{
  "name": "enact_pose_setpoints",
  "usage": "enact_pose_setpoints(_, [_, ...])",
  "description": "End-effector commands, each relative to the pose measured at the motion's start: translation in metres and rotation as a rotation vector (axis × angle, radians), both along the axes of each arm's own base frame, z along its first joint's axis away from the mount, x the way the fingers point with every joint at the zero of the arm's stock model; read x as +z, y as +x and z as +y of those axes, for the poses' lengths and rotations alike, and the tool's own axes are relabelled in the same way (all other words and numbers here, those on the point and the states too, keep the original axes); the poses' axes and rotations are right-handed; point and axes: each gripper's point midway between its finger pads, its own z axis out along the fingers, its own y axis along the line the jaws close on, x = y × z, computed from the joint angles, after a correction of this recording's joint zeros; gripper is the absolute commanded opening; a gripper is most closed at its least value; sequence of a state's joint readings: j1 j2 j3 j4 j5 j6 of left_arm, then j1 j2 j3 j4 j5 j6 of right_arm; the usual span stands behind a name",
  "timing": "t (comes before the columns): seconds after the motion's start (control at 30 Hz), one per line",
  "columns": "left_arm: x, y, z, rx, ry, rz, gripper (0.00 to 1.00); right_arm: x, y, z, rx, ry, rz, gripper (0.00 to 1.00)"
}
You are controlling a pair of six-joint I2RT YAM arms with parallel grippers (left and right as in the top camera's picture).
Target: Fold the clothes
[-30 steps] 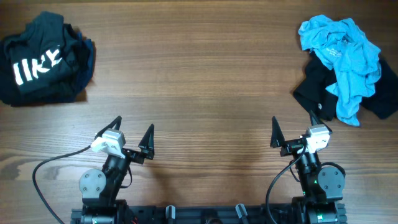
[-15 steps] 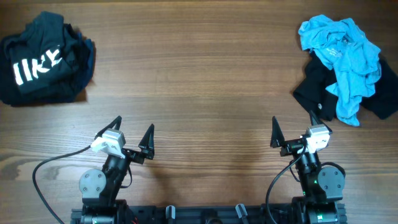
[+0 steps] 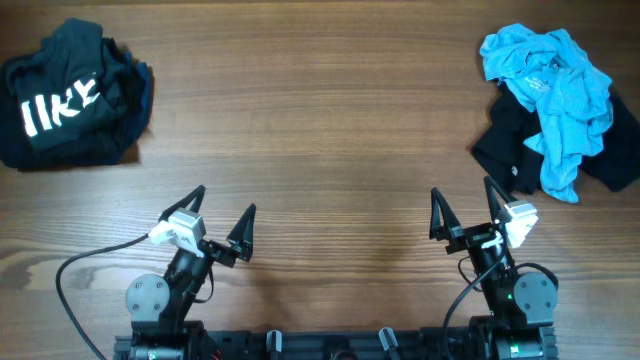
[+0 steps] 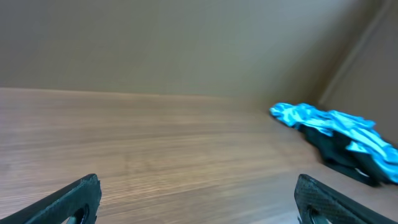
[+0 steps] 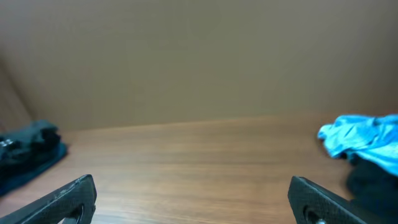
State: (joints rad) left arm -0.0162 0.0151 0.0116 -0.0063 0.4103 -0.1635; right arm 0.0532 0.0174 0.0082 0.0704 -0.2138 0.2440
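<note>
I will move my right gripper up and outward, tilt it down and lower it onto the blue garment's middle [image 3: 558,104], as the light-blue garment is on the black one.
A crumpled light-blue garment [image 3: 555,85] lies on a black garment [image 3: 510,140] at the far right of the table; both also show in the left wrist view [image 4: 339,127] and the right wrist view [image 5: 364,137]. A folded dark garment with white lettering [image 3: 65,100] lies at the far left and shows in the right wrist view [image 5: 28,149]. My left gripper [image 3: 222,212] is open and empty near the front edge, left of centre. My right gripper [image 3: 462,203] is open and empty near the front edge, right of centre. Both are clear of the clothes, the right one close to the black garment.
The wooden table [image 3: 320,130] spans the view. Both arm bases and a black cable [image 3: 75,275] sit at the front edge. A plain wall stands behind the table in both wrist views.
Both grippers have shifted slightly: the left a little to the right, the right a little to the left and turned. The clothes have not moved.
</note>
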Motion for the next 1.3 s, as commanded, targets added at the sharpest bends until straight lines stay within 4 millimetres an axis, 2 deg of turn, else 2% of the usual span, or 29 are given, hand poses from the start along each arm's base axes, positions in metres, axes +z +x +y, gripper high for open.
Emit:
enact_pose_setpoints(0.0, [-0.001,-0.006,-0.014,-0.091,-0.057,0.029,1.0,0.005,-0.003,0.003,0.023,0.062,0.047,1.0])
enact_pose_setpoints(0.07, [-0.001,-0.006,-0.014,-0.09,-0.064,0.041,1.0,0.011,-0.002,0.002,0.017,0.035,0.056,1.0])
enact_pose_setpoints(0.17, [0.005,-0.003,-0.014,-0.089,-0.073,0.064,1.0,0.032,0.004,-0.002,-0.01,0.013,0.073,1.0])
enact_pose_setpoints(0.33, [0.027,0.01,-0.014,-0.083,-0.074,0.13,1.0,0.06,0.033,0.0,-0.005,-0.014,0.185,1.0])
enact_pose_setpoints(0.47, [0.049,0.037,-0.015,-0.081,-0.076,0.253,1.0,0.08,0.069,0.002,0.002,-0.054,0.322,1.0])
enact_pose_setpoints(0.6, [0.068,0.072,-0.018,-0.088,-0.078,0.403,1.0,0.093,0.103,0.004,0.026,-0.181,0.452,1.0])
enact_pose_setpoints(0.7, [0.073,0.096,-0.024,-0.098,-0.077,0.524,1.0,0.092,0.125,-0.002,0.016,-0.262,0.561,1.0])
enact_pose_setpoints(0.8, [0.067,0.118,-0.033,-0.114,-0.067,0.651,1.0,0.088,0.145,-0.002,0.033,-0.301,0.652,1.0])
enact_pose_setpoints(0.93, [0.051,0.143,-0.046,-0.139,-0.056,0.752,1.0,0.076,0.164,0.0,0.048,-0.299,0.714,1.0])
enact_pose_setpoints(1.07, [0.028,0.159,-0.05,-0.137,-0.068,0.798,1.0,0.063,0.173,-0.004,0.041,-0.302,0.74,1.0])
enact_pose_setpoints(1.13, [0.017,0.161,-0.05,-0.132,-0.073,0.83,1.0,0.056,0.182,-0.026,-0.095,-0.233,0.777,1.0])
enact_pose_setpoints(1.27, [0.007,0.163,-0.05,-0.123,-0.087,0.865,1.0,0.039,0.186,-0.09,-0.467,-0.005,0.856,0.97])
